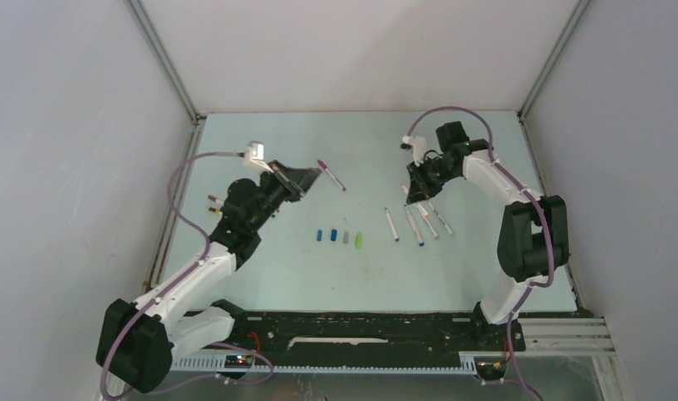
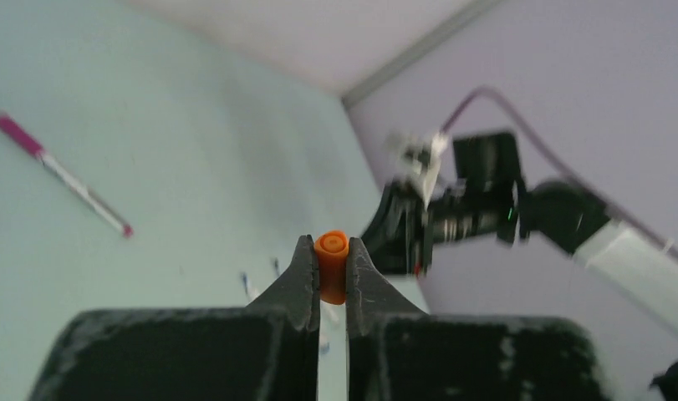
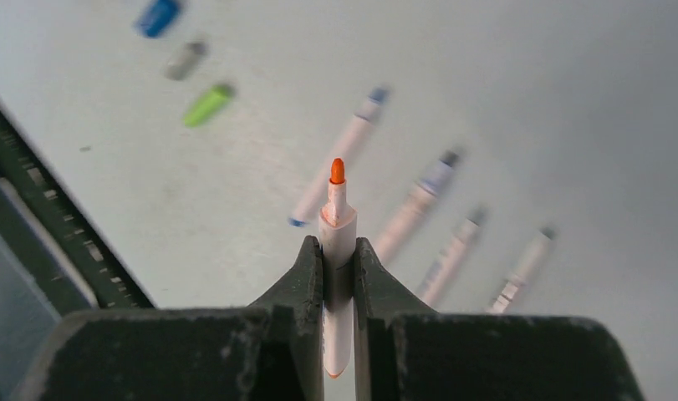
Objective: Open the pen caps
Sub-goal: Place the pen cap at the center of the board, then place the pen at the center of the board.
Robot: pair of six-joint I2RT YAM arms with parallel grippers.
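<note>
The tabletop beyond the uncapped pens is bare, so my right gripper will next go to the right in the top view and lower onto that spot.
My left gripper (image 1: 305, 180) is shut on an orange pen cap (image 2: 331, 266), held above the table at the back left; the cap's end sticks out past the fingertips. My right gripper (image 1: 414, 189) is shut on a white pen (image 3: 338, 225) whose bare orange tip points outward, above the table at the right. Several loose caps lie in a row mid-table: two blue (image 1: 320, 236), a grey (image 1: 346, 237) and a green (image 1: 359, 241). Several uncapped white pens (image 1: 414, 227) lie side by side under the right gripper. A magenta-capped pen (image 1: 331, 175) lies beside the left gripper.
Two more pens (image 1: 212, 205) lie at the table's left edge by the wall. A black rail (image 1: 360, 327) runs along the near edge. White walls enclose the table on three sides. The right arm (image 2: 477, 200) shows across from the left wrist camera.
</note>
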